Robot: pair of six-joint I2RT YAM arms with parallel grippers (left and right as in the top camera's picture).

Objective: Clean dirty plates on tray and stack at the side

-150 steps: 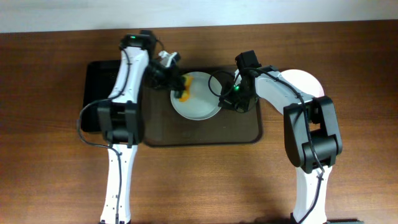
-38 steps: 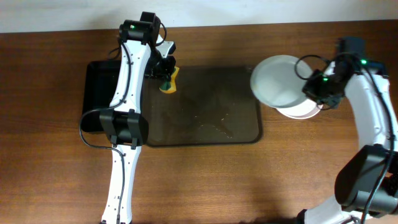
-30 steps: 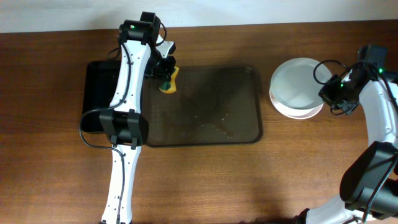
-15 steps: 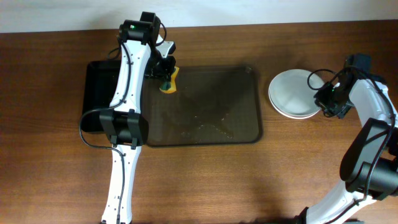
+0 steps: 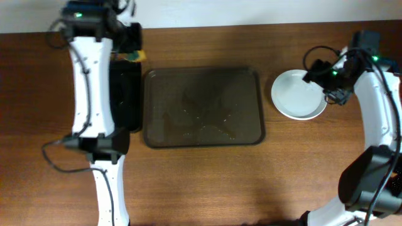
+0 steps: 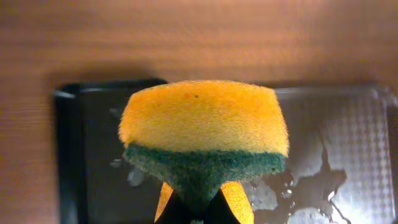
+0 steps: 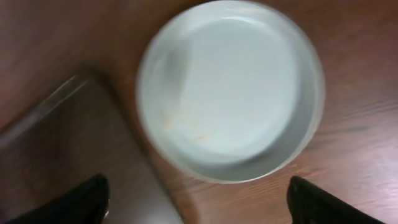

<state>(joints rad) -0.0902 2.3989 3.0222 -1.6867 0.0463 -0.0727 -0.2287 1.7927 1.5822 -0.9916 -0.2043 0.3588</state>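
The brown tray (image 5: 201, 135) is clear of plates, so my left gripper will next move back to the black tray (image 5: 128, 102) below and behind, lower the sponge inside and let go of it.
The white plates (image 5: 295, 95) lie stacked on the table to the right of the tray; the top plate (image 7: 230, 87) has a faint smear at its left. My right gripper (image 5: 328, 76) hovers open above the stack's right side, and its dark fingertips (image 7: 87, 200) stand wide apart with nothing between them. The dark brown tray (image 5: 201, 135) holds no plates, only wet streaks. My left gripper (image 6: 199, 214) is shut on a yellow and green sponge (image 6: 204, 134) over the black tray (image 6: 93, 162). In the overhead view the sponge (image 5: 132, 57) is at the back left.
The smaller black tray (image 5: 125, 94) lies just left of the brown tray, with puddles of water (image 6: 298, 186) in it. A corner of the brown tray (image 7: 56, 155) shows left of the plates. Bare wooden table (image 5: 251, 182) runs along the front.
My right gripper set a plate on the stack, opened and drew back off it. My left arm swung left with the sponge, from the brown tray's back left corner to over the black tray.
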